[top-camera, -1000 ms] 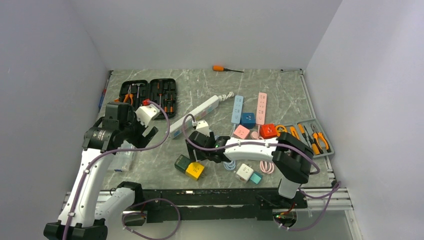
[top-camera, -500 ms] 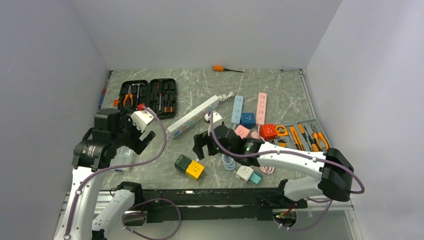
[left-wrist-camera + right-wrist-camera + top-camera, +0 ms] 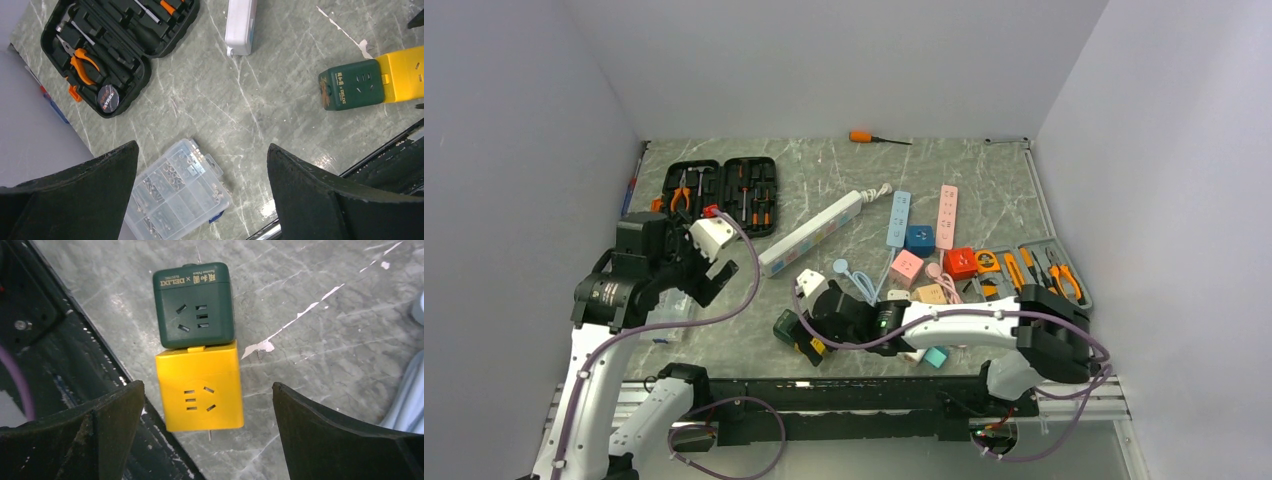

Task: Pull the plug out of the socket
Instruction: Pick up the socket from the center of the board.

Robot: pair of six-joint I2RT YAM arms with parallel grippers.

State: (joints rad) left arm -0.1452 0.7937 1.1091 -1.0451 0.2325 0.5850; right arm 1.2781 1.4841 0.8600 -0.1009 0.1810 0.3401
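Next, my right gripper shifts toward the green cube and lowers around the yellow cube [image 3: 814,343] [image 3: 200,389], as the yellow cube's sides stand between my open fingers.
A dark green cube socket [image 3: 195,302] and a yellow cube adapter [image 3: 200,385] lie joined end to end on the marble table near its front edge. They also show in the left wrist view, green [image 3: 350,84] and yellow [image 3: 402,77]. My right gripper [image 3: 206,410] is open and hovers right above the yellow cube, one finger on each side, touching nothing. In the top view the right gripper [image 3: 812,335] covers most of the yellow cube, and the green cube [image 3: 785,324] shows beside it. My left gripper [image 3: 202,200] is open and empty, raised at the left [image 3: 709,272].
A clear parts box [image 3: 175,192] lies under the left gripper. An open black tool case [image 3: 721,190] is at the back left. A white power strip [image 3: 814,232], several coloured cubes, cables [image 3: 856,278] and a tool tray [image 3: 1034,272] crowd the middle and right. The black front rail [image 3: 75,365] runs beside the cubes.
My right gripper has moved a little toward the near edge and now hovers over the yellow and green cubes. The left arm has shifted only slightly.
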